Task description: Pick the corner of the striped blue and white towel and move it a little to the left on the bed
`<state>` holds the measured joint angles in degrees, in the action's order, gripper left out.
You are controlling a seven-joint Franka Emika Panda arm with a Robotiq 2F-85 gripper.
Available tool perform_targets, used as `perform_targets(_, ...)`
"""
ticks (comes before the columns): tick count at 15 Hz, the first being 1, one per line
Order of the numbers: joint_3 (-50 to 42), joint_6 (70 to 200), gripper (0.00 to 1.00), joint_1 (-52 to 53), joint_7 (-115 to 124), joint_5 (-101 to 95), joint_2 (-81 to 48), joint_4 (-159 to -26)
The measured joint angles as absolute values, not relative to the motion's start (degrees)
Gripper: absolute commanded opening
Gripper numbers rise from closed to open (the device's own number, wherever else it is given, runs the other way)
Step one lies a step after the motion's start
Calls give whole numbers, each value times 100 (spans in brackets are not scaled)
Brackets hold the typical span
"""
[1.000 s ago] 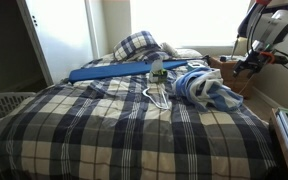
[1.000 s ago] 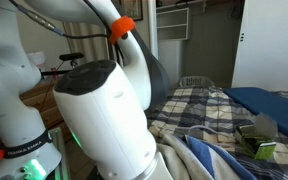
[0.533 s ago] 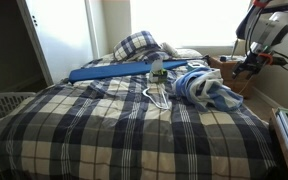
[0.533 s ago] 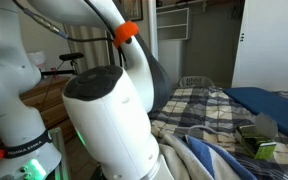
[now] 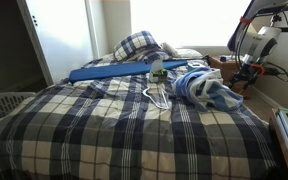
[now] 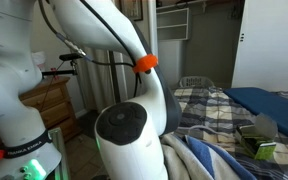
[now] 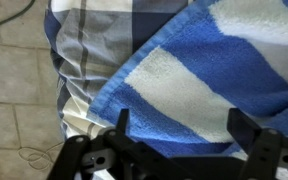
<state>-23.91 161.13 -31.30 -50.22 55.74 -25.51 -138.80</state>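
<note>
My gripper moves down to the white stripe (image 5: 227,98) (image 7: 183,103) beside the towel's corner next.
The striped blue and white towel (image 5: 202,86) lies crumpled on the right side of the plaid bed (image 5: 104,125). It also shows at the bottom of an exterior view (image 6: 219,158) and covers about the right half of the wrist view (image 7: 199,75). My gripper (image 7: 181,128) is open, its two fingers spread above the towel's edge near a corner, holding nothing. In an exterior view the gripper (image 5: 248,66) hangs beside the bed's right edge, a little right of the towel.
A long blue board (image 5: 114,70), a pillow (image 5: 139,44), a white hanger (image 5: 156,97) and a small green and white object (image 5: 156,68) lie on the bed. A laundry basket (image 5: 2,104) stands at the left. A wooden dresser (image 6: 54,105) is beside the robot base.
The arm has swung down and over; the gripper has lowered slightly near the bed's right edge. The towel has not moved.
</note>
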Motion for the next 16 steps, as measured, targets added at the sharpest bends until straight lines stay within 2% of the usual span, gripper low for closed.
perform_targets(6,-1992,16109,100,-3631,-5057,5756,-3441,-13222)
perform_targets(7,-1874,16108,82,-3754,-5118,5834,-3549,-13097)
perform_targets(8,-1756,16100,74,-3880,-5172,5893,-3654,-12975)
perform_targets(16,-895,16001,18,-4831,-5472,6057,-4204,-12310)
